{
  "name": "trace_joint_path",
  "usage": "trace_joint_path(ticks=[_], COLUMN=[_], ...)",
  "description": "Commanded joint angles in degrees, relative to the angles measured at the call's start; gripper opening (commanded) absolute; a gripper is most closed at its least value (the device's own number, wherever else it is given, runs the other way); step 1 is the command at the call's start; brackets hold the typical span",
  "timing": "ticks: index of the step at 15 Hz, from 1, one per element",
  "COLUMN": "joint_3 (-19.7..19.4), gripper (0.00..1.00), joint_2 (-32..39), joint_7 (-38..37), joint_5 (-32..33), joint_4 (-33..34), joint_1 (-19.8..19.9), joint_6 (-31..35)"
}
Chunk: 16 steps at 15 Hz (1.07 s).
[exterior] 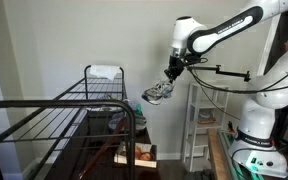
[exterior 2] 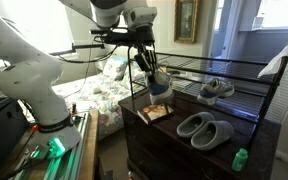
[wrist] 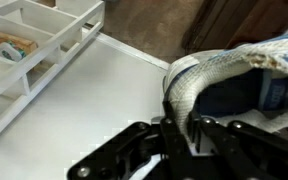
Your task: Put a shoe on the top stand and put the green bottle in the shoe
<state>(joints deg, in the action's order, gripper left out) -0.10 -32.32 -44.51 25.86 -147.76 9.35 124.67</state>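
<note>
The gripper lifts the low-hanging shoe past the rack's bar next. It moves outward over the rack's top slatted shelf [exterior 2: 182,66], which lies outward of it, lowers and releases.
My gripper [exterior: 171,73] is shut on the rim of the grey-and-white shoe [exterior: 157,94] and holds it in the air beside the black rack. The held shoe also shows in an exterior view [exterior 2: 158,83] below the gripper [exterior 2: 149,68], and in the wrist view [wrist: 234,70], where the jaws [wrist: 184,125] pinch its mesh edge. The rack's top slatted tier [exterior: 69,112] lies to the side of the shoe and about level with it; it also shows in an exterior view [exterior 2: 249,100]. The small green bottle [exterior 2: 240,158] stands on a dark surface at the lower right.
A second grey shoe [exterior 2: 217,88] lies on the slatted tier. A pair of grey slippers [exterior 2: 206,128] and a book [exterior 2: 154,113] rest on the dark surface. A white bundle [exterior: 104,72] sits at the rack's far end. A white shelving unit [exterior: 199,120] stands by the wall.
</note>
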Motion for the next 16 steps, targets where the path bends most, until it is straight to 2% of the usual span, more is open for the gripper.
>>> trace_joint_path(ticks=[1, 4, 8, 9, 10, 13, 14, 16], joint_3=[2.9, 6.27, 10.74, 9.17, 9.49, 9.17, 7.44, 7.62], gripper=[0.04, 0.04, 0.04, 0.04, 0.15, 0.15, 0.04, 0.04], joint_2=[-5.78, -3.28, 8.94, 0.72, 2.7, 3.05, 2.66, 5.73], joint_7=[-0.9, -4.97, -13.61, -10.5, -11.04, -10.88, -10.17, -13.99], joint_5=[-4.83, -7.45, -11.18, -8.22, -8.3, -8.22, -11.46, -16.29], joint_4=[2.87, 7.58, 20.93, 12.22, 13.94, 13.05, 11.24, 13.15], joint_1=[0.43, 0.88, 1.11, 0.03, -0.32, -0.27, -1.0, -1.44], joint_6=[-1.82, 0.12, -4.04, -1.46, -1.8, -1.78, -1.85, -2.37])
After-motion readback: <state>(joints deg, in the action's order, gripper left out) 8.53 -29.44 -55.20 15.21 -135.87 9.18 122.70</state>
